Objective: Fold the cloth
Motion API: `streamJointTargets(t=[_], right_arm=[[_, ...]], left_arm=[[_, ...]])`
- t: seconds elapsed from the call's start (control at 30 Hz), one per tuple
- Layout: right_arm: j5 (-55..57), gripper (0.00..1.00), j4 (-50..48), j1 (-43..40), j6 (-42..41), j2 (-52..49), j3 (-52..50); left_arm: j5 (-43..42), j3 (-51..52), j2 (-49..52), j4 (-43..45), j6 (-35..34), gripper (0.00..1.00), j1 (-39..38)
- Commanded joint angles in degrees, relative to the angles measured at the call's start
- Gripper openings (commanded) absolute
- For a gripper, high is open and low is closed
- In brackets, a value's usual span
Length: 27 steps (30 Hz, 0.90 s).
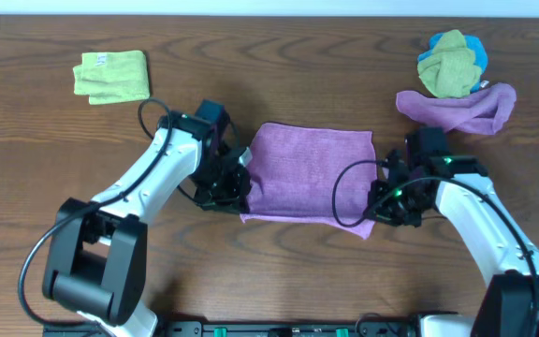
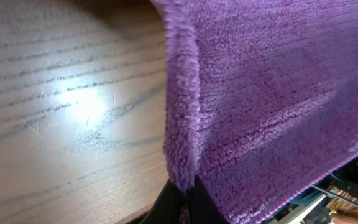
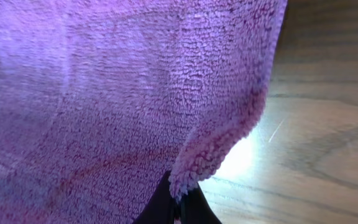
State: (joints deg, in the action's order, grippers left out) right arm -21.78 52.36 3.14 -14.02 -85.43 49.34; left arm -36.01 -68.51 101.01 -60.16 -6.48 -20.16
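Observation:
My left gripper carries the cloth's near corner outward toward the purple cloth's far edge (image 1: 268,127) next and releases that corner, with both near corners of the cloth pinched.
The purple cloth (image 1: 310,173) lies spread in the middle of the table between the two arms. My left gripper (image 1: 242,190) is shut on its near-left corner, and the left wrist view shows that corner (image 2: 180,168) pinched between the black fingertips (image 2: 166,202) with the cloth lifted off the wood. Over at the near-right corner my right gripper (image 1: 378,208) is shut on the cloth too; in the right wrist view the fuzzy edge (image 3: 197,163) runs down into the closed fingertips (image 3: 160,208). No white tag shows on the spread cloth.
A folded lime-green cloth (image 1: 111,76) lies at the far left. At the far right a rumpled purple cloth (image 1: 460,108) lies in a band beside a bunched green and blue cloth (image 1: 451,62). Bare wooden table (image 1: 279,75) lies behind the spread cloth.

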Motion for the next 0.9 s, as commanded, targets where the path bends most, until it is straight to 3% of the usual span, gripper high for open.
streamJointTargets(t=[0.0,0.47,0.87], right_arm=[[1.44,0.01,-1.73,-0.44,-1.27,0.79,-2.62],[3.98,0.01,-6.47,-0.44,-4.02,0.83,-7.48],[3.96,0.01,-17.0,-0.48,-12.33,2.73,-7.43]], left_arm=[[1.88,2.86,-1.55,0.28,-1.31,0.06,0.11],[1.49,8.13,-2.19,4.98,-6.64,0.06,-7.15],[2.03,7.8,-2.8,11.69,-14.49,0.06,-3.23]])
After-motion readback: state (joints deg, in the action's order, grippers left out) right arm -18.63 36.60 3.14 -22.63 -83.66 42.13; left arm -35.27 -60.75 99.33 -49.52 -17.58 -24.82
